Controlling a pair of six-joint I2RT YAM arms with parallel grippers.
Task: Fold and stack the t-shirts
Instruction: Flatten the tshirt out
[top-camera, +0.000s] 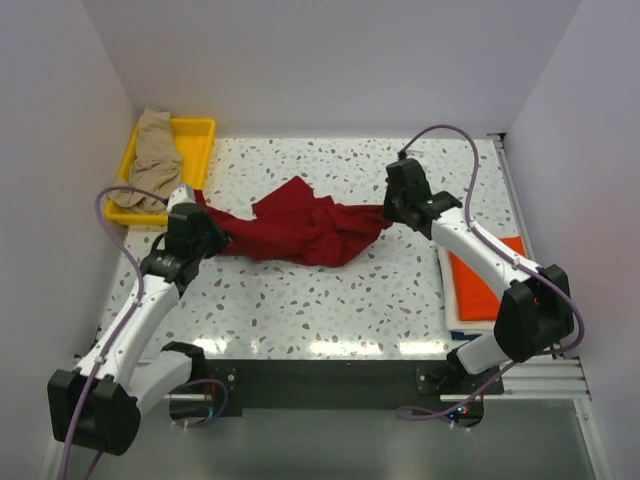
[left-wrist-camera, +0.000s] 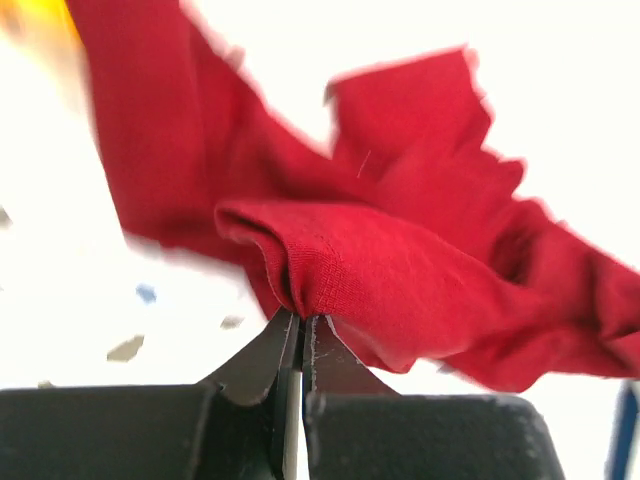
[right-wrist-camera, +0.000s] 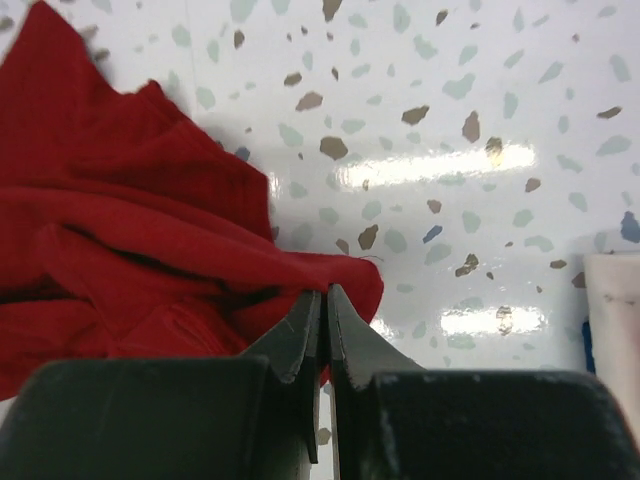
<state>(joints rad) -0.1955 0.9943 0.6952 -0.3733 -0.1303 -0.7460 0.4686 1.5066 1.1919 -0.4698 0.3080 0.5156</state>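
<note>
Next, the right gripper swings up, then outward and down. It releases the t-shirt's end well above the bare tabletop by the back wall (top-camera: 386, 162), since the t-shirt lies crumpled.
The dark red t-shirt (top-camera: 300, 228) lies crumpled and stretched across the middle of the table between both arms. My left gripper (top-camera: 205, 222) is shut on its left end; the wrist view shows the cloth (left-wrist-camera: 400, 260) pinched between the closed fingertips. My right gripper (top-camera: 388, 213) is shut on its right end, with the cloth edge (right-wrist-camera: 150, 260) caught at the tips. The tan-beige t-shirt (top-camera: 155, 155) lies bunched in the yellow tray. The bright orange t-shirt (top-camera: 478, 285) lies folded at the right on a white one (top-camera: 447, 290), mostly under the right arm.
The yellow plastic tray (top-camera: 196, 140) stands at the back left corner. White walls enclose the speckled table (top-camera: 300, 300) on three sides. A metal rail runs along the right edge.
</note>
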